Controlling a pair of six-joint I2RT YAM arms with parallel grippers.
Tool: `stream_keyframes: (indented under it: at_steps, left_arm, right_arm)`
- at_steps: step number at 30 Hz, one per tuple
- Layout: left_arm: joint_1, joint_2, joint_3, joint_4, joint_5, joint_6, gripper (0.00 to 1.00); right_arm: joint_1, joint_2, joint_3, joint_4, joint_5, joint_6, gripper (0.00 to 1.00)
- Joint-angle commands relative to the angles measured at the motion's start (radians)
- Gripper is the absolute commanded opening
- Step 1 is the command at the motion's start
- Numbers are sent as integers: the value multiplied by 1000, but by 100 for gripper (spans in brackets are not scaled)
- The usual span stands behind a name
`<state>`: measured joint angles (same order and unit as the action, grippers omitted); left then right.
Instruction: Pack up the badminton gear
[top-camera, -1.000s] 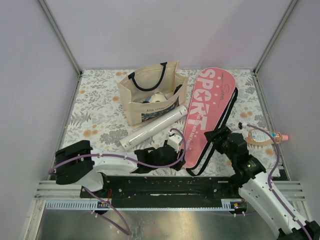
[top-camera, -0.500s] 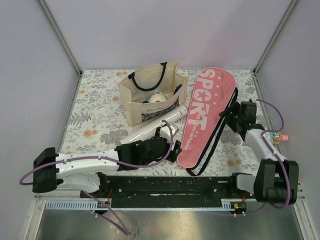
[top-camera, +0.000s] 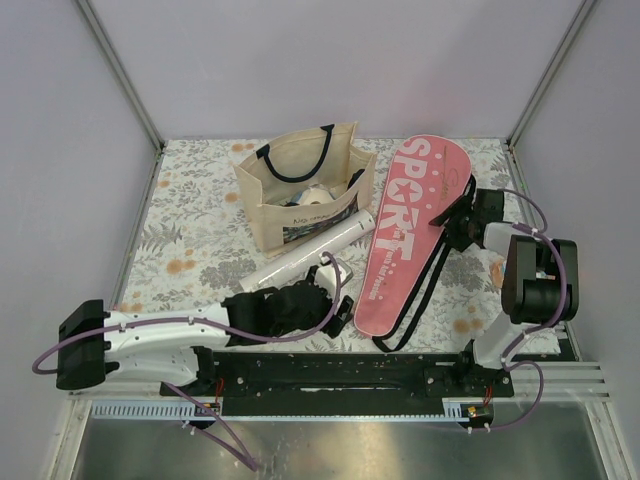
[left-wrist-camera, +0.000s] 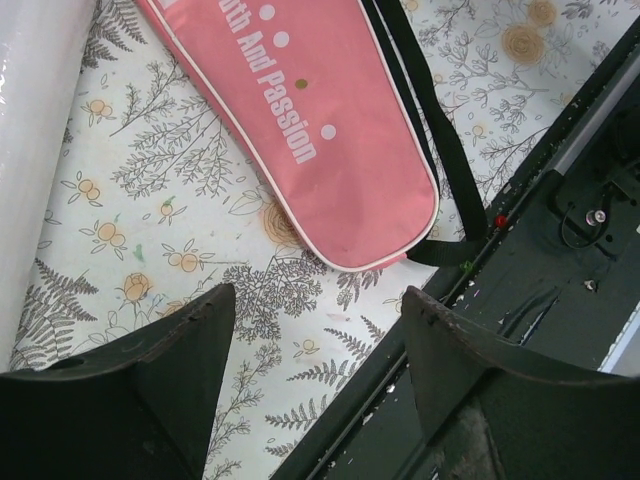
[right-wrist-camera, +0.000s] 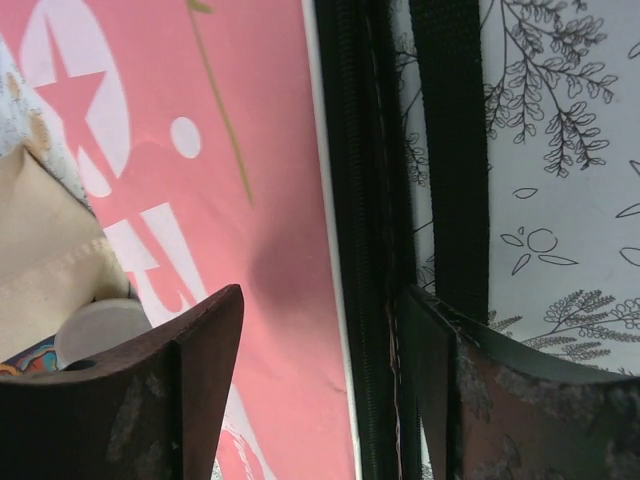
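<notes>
The left gripper moves down and to the right in the top view onto the cover's narrow end by the strap next, as my right gripper already straddles the cover's zipper edge.
The pink "SPORT" racket cover (top-camera: 412, 222) lies slantwise on the flowered table, its black strap (top-camera: 428, 290) trailing along its right side. A long white tube (top-camera: 305, 254) lies to its left. My left gripper (top-camera: 336, 310) is open and empty, held well above the table just left of the cover's narrow end (left-wrist-camera: 330, 130), with the tube (left-wrist-camera: 40, 110) on its far left. My right gripper (top-camera: 462, 224) is open at the cover's right edge. One finger is over the pink face (right-wrist-camera: 250, 150). The other stands by the black zipper edge (right-wrist-camera: 362, 200) and the strap (right-wrist-camera: 450, 150).
A beige tote bag (top-camera: 300, 190) with black handles stands upright at the back, left of the cover, with something white inside. The black base rail (left-wrist-camera: 560, 250) runs along the near table edge, close to my left gripper. My right arm is folded up at the table's right side.
My right gripper has swung from the cover's lower right up to its right edge further back. My left arm has shifted left, its gripper rising and moving slightly away from the cover.
</notes>
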<state>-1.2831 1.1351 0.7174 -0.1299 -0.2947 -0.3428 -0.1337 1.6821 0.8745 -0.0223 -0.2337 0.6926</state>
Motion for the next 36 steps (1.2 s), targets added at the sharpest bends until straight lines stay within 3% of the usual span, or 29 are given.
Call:
stream_keyframes:
  at_steps: [1,3,7,12,15,20,27,36]
  left_arm:
    - [-2,-57,-15,29,45,43,70]
    - [-10,-61,-35,53,58,88,70]
    - [-30,-49,-44,67,62,154,70]
    - [-67,-3,-33,88,34,238,70]
    - [-120,37,-39,125,-38,361,71]
    - [-216,126,-120,389,-248,560,74]
    - [-252,284,-183,685,-248,708,77]
    - [-263,452,-222,858,-207,739,78]
  right_arm:
    - [-9,45,44,30,-13,-7,72]
    - [-9,74,57,28,-12,4,71]
    - [-9,99,84,-17,-12,8,59]
    - [-10,61,78,-37,5,10,18]
    - [-10,-16,51,-38,1,34,0]
    - [-10,-130,-5,-48,-15,97,0]
    - [-10,-243,-63,-30,-95,225,0]
    - [-10,-302,-52,-48,-101,258,0]
